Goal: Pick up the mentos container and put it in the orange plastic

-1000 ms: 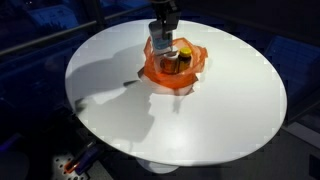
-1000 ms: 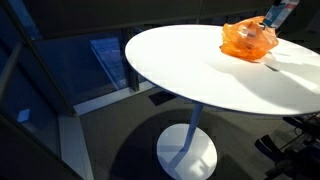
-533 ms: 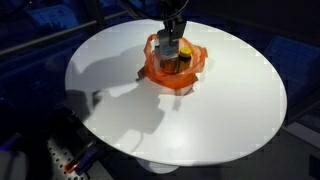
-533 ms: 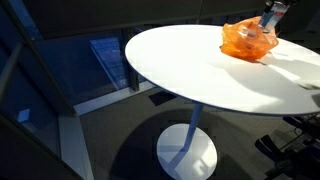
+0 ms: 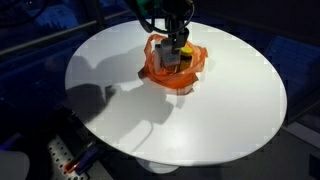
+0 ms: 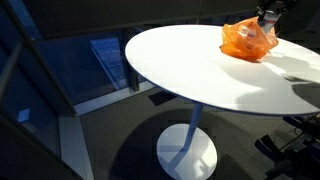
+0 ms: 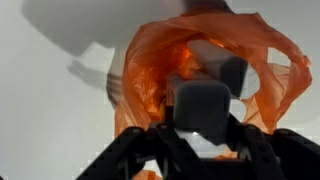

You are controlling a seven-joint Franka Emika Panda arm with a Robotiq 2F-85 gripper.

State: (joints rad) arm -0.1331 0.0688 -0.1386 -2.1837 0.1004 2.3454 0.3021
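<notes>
My gripper moves straight down into the open middle of the orange plastic (image 7: 178, 72) next and releases the mentos container (image 7: 203, 103), because it still hangs above the opening.
The orange plastic (image 5: 155, 68) sits crinkled like a shallow bowl at the far middle of the round white table (image 5: 110, 95). It also shows in an exterior view (image 6: 240, 42) and in the wrist view (image 7: 145, 80). My gripper (image 5: 173, 40) hangs straight over its opening, also seen in an exterior view (image 6: 268, 16). In the wrist view my gripper (image 7: 203, 128) is shut on the mentos container (image 7: 203, 103), which looks like a dark shadowed block held just above the inside of the plastic.
An orange-yellow bottle (image 5: 185, 51) and a dark item lie inside the orange plastic. The table stands on a single white pedestal (image 6: 187, 150). Its far edge lies just behind the plastic. Dark floor and equipment surround it.
My gripper has moved with the container from the far left rim of the orange plastic to over its middle and has come down lower.
</notes>
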